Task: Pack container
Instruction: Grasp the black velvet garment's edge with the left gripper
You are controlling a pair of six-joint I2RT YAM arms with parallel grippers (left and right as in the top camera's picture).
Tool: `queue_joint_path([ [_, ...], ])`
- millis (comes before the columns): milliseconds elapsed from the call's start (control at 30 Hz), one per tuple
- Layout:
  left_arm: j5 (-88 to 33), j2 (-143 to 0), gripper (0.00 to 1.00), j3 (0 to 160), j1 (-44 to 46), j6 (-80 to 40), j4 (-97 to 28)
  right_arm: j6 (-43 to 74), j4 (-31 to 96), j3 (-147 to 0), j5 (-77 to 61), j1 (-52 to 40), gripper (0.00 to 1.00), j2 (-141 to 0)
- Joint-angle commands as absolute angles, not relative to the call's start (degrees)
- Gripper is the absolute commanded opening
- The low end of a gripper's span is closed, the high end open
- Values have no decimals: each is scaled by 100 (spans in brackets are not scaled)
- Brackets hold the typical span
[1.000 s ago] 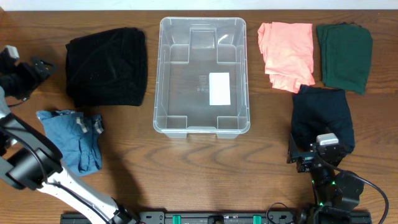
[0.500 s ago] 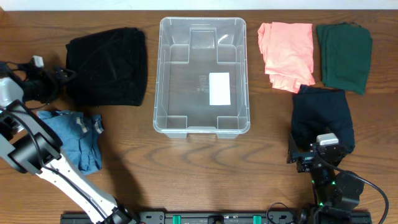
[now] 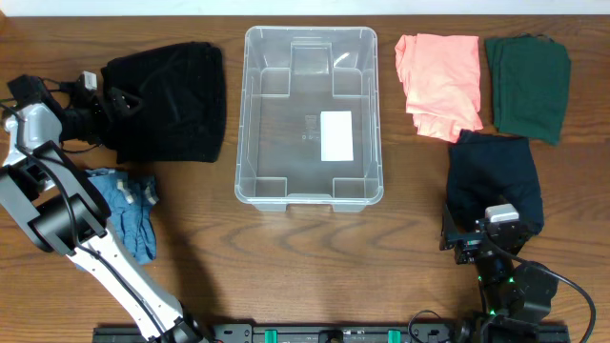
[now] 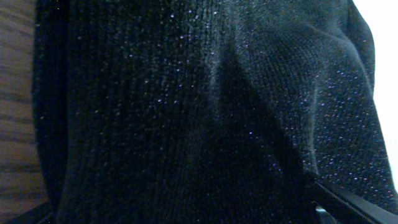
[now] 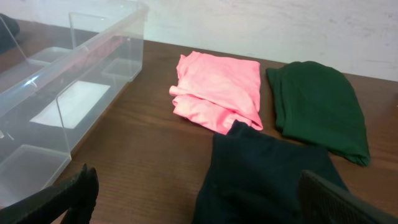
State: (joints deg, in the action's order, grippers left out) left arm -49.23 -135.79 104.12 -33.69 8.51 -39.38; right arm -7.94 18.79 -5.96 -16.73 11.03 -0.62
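Note:
Next, my left gripper pushes slightly toward the container (image 3: 310, 43) and closes on the edge of the black knit garment.
The clear container (image 3: 310, 43) stands empty at the table's middle, a white label on its floor; its corner shows in the right wrist view (image 5: 93, 43). My left gripper (image 3: 107, 103) is open at the left edge of a black knit garment (image 3: 167, 105). That knit (image 4: 186, 112) fills the left wrist view, with one finger (image 4: 348, 202) at the bottom right. My right gripper (image 3: 484, 240) is open and empty high over the near end of a navy garment (image 5: 261, 174).
A blue garment (image 3: 133, 214) lies front left, partly under the left arm. At the right lie a pink garment (image 3: 438, 81) and a dark green one (image 3: 527, 86), with the navy garment (image 3: 496, 176) in front of them.
My left gripper has swung right from the table's left edge to the black knit garment's left edge. The right arm has not moved.

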Motion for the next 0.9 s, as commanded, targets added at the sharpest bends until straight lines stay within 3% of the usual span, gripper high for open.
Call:
queue_joint_path([
  [0,-5164,-13802,98,10468,-3301,620,-3922,-733,1885,-582,-1693,1118,99,-32],
  [67,-5166,-13856,96,10468,-3301,519,-3907,-733,1885,-582,-1693,1118,99,-32],
  [167,-5205,-13939,75,10468,-3304,478,-3916,-733,1887,-582,-1693,1118,99,-32],
  [467,-5671,-14079,39,10460,-3310,482,-3879,-733,1887,-582,-1693,1118,99,-32],
  [567,-6222,-14042,19,10479,-3363,235,-3710,-733,1887,-582,-1693,1118,99,-32],
  [600,-6414,-14022,8,10499,-3385,84,-3642,-733,1885,-582,-1693,1118,99,-32],
  [867,-6862,-13345,6,10506,-3380,-510,-3402,-733,1885,-582,-1693,1118,99,-32],
])
